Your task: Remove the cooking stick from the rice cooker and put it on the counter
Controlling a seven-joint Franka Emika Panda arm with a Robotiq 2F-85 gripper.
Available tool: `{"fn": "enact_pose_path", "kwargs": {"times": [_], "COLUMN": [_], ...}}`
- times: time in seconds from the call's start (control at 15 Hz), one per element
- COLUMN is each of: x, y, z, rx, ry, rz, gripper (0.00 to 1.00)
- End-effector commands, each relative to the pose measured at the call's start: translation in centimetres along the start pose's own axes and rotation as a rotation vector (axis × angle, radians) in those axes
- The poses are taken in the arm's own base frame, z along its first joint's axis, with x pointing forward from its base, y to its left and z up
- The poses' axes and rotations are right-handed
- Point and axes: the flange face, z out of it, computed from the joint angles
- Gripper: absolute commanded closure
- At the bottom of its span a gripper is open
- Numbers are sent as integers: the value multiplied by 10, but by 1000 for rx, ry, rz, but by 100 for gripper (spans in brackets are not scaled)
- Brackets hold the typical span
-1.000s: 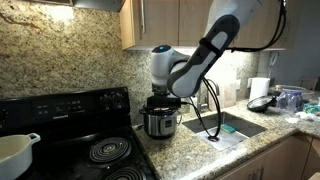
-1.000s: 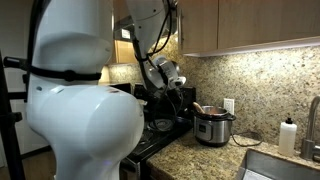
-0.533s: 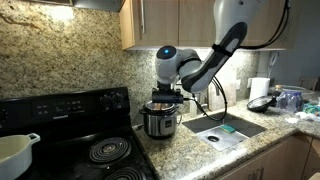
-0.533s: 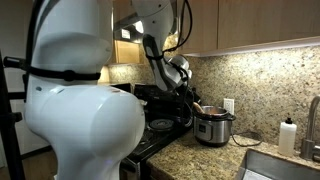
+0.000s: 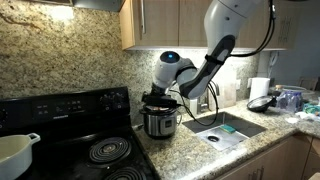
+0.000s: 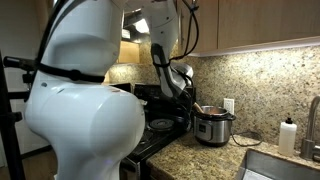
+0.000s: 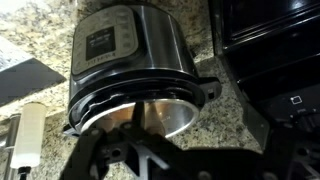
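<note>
The gripper will next turn over the cooker's opening and move away from the display onto the cooking stick, which shows at the cooker's rim beside the gripper's spread fingers.
The rice cooker (image 5: 160, 122) is a small steel pot with a black rim, standing on the granite counter (image 5: 200, 150) beside the stove. It also shows in the other exterior view (image 6: 212, 126) and in the wrist view (image 7: 125, 55), with its lid off. The cooking stick shows only as a thin brownish sliver at the cooker's rim (image 6: 200, 108). I can also pick it out in the wrist view. My gripper (image 5: 158, 98) hovers just above the cooker's mouth. In the wrist view the gripper (image 7: 185, 150) has its fingers spread and empty, with the counter (image 7: 215, 120) visible between them.
A black stove with coil burners (image 5: 105, 150) stands next to the cooker, with a white pot (image 5: 15, 150) on it. A steel sink (image 5: 228, 127) is set in the counter on the cooker's other side. A white bottle (image 6: 289, 135) stands by the sink. Cabinets hang overhead.
The arm's upper links have swung and the wrist has shifted a little closer over the cooker. The cooker and the stick have not moved.
</note>
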Motion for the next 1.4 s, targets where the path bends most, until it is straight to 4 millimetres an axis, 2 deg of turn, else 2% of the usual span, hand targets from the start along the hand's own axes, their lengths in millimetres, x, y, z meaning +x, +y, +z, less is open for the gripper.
{"fn": "enact_pose_path", "kwargs": {"times": [0.0,0.33,0.73,0.8,0.93,1.33], "x": [12,17,22,23,23,24], "y": [7,15,14,14,15,14], "z": [7,9,13,14,15,15], "rx": [13,-39,-101,-110,-121,-131], "ry": [8,7,31,28,28,29], "rz": [-50,-137,-207,-214,-222,-215], "gripper": [0,0,0,25,33,74]}}
